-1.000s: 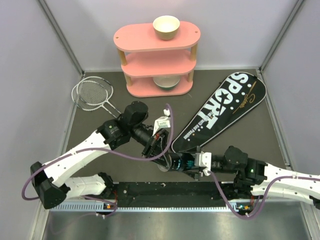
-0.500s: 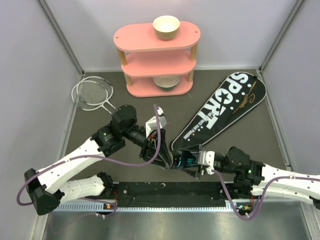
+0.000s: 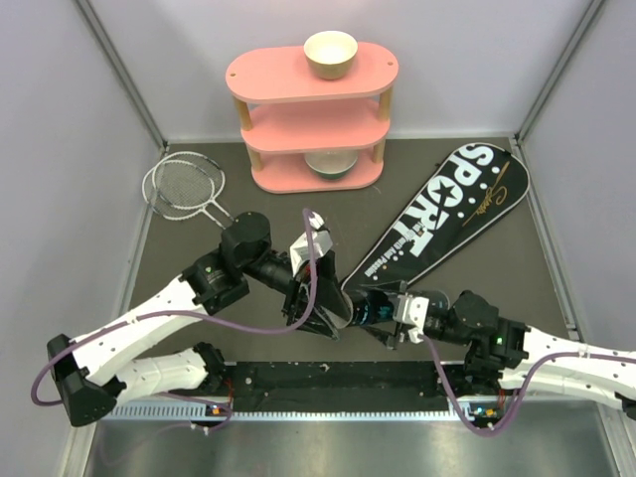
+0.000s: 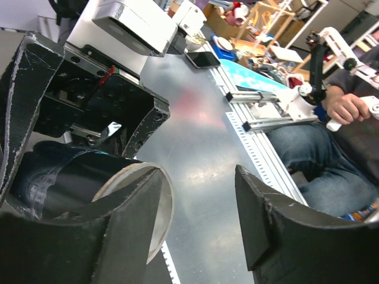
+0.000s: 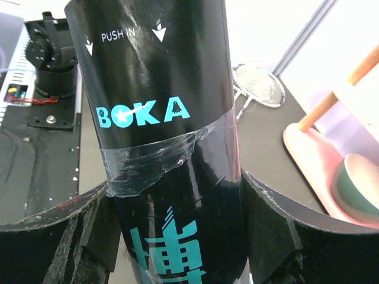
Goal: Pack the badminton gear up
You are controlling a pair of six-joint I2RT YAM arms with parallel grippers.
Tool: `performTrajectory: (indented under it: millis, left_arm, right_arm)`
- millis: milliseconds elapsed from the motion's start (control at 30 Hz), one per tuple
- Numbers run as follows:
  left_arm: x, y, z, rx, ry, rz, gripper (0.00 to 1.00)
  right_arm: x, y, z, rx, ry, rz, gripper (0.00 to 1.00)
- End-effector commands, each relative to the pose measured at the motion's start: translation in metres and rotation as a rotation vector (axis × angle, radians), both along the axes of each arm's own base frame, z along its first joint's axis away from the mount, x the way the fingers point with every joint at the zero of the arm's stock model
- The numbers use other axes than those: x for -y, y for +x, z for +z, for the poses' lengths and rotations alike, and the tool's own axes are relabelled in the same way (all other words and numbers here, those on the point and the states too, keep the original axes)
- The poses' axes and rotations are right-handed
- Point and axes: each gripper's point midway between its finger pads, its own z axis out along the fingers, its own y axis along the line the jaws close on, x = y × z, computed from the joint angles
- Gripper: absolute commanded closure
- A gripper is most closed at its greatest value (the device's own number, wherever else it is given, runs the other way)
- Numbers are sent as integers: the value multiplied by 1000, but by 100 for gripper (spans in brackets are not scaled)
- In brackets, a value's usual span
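Note:
The table beside the SPORT bag is bare, so I will swing and turn my right gripper there, to the right in the top view, lower the tube (image 3: 350,316) and let go of it.
My right gripper (image 3: 390,316) is shut on the black tube (image 3: 350,316), which is lettered BOKA (image 5: 160,89) and held off the table, pointing left. My left gripper (image 3: 310,303) is open at the tube's open end (image 4: 155,207). Its left finger (image 4: 89,236) overlaps the rim; I cannot tell whether it is inside. Two silver rackets (image 3: 185,189) lie at the far left, also in the right wrist view (image 5: 258,86). The black SPORT bag (image 3: 442,214) lies flat at the right. No shuttlecocks are in view.
A pink three-tier shelf (image 3: 313,119) stands at the back centre, with a cream bowl (image 3: 330,52) on top and another on a lower tier (image 5: 358,183). Grey walls close the left, right and back. A black rail (image 3: 328,383) runs along the near edge.
My left gripper has moved left, back from the tube's open end. My right gripper has shifted the tube slightly up and right.

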Motion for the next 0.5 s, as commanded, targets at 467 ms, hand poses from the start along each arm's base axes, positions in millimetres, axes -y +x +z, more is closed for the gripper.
performTrajectory:
  millis: [467]
  left_arm:
    - [-23,128,25,185,-14,914,17]
  right_arm:
    - [23,21,31,-138,121,-189,100]
